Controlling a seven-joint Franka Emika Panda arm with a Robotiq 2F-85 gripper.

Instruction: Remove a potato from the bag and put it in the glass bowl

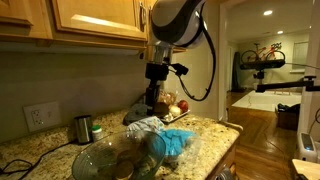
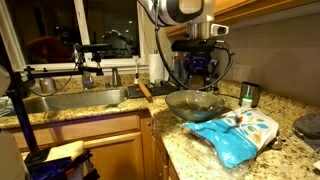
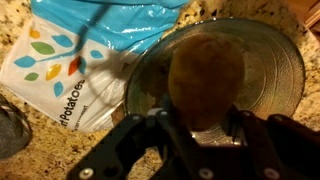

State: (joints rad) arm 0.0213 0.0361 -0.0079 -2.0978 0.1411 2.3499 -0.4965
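The potato is still hanging above the bowl's rim, and the bowl's open inside is below, so my gripper will lower the potato into the glass bowl next and let it go.
My gripper (image 3: 203, 118) is shut on a brown potato (image 3: 205, 75) and holds it over the glass bowl (image 3: 275, 70). The bowl stands on the granite counter in both exterior views (image 1: 100, 160) (image 2: 195, 104), with the gripper (image 2: 201, 78) just above it. The blue and white potato bag (image 3: 75, 55) lies beside the bowl; it also shows in both exterior views (image 1: 168, 136) (image 2: 236, 133). In an exterior view the gripper (image 1: 163, 100) hangs behind the bag and bowl.
A metal cup (image 1: 83, 127) (image 2: 247, 94) stands near the wall behind the bowl. A sink (image 2: 70, 101) lies along the counter. Wooden cabinets (image 1: 90, 20) hang above. A round dark object (image 2: 306, 125) sits past the bag.
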